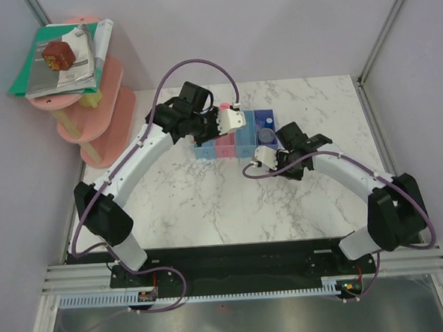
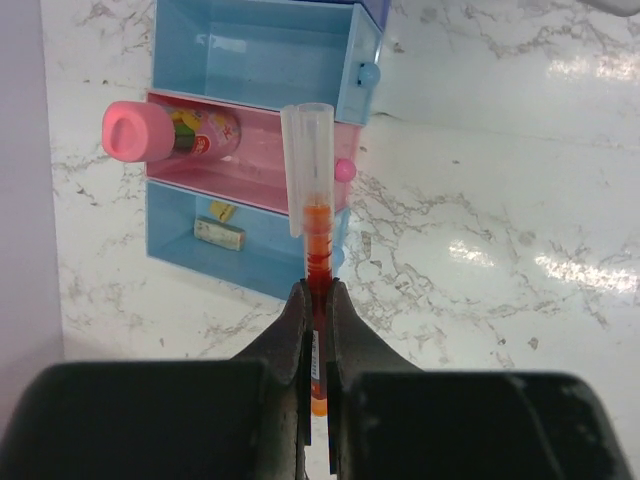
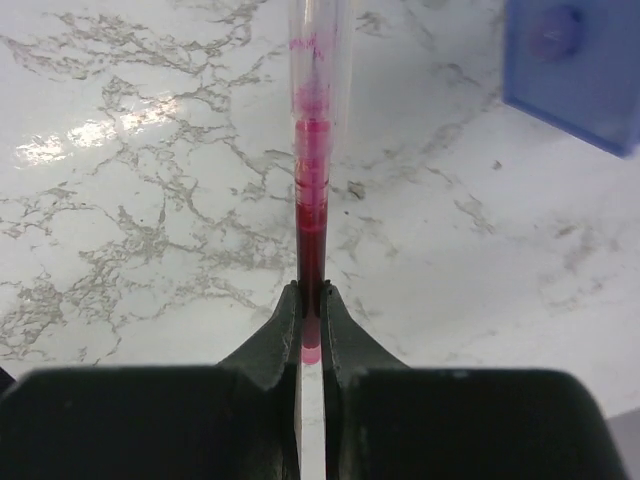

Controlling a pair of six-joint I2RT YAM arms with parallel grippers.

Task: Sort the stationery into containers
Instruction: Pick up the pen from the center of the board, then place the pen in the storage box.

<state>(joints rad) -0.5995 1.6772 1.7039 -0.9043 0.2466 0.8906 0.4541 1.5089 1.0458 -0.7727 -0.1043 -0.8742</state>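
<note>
The empty light blue tray lies below my left gripper, to its right in the top view, so next I should move across and down over it, turning.
The containers (image 1: 234, 144) are a row of four joined trays: light blue, pink, light blue, darker blue. My left gripper (image 2: 318, 286) is shut on a thin orange-red pen (image 2: 317, 235) with a clear cap. It holds the pen above the table, its tip over the pink tray's near edge. The pink tray (image 2: 260, 185) holds a pink-capped bottle with a colourful label (image 2: 165, 133). The light blue tray beside it (image 2: 180, 245) holds tiny tan blocks (image 2: 219, 232). My right gripper (image 3: 311, 290) is shut on a dark red pen (image 3: 312, 205), near the darker blue tray (image 3: 580, 70). That tray holds a grey round item (image 1: 265, 135).
A tiered pink round shelf (image 1: 102, 120) stands at the back left, with stacked books and papers (image 1: 61, 59) and a brown block on top. The other light blue tray (image 2: 260, 60) shows nothing inside. Frame posts stand at the back corners of the marble table (image 1: 209, 204).
</note>
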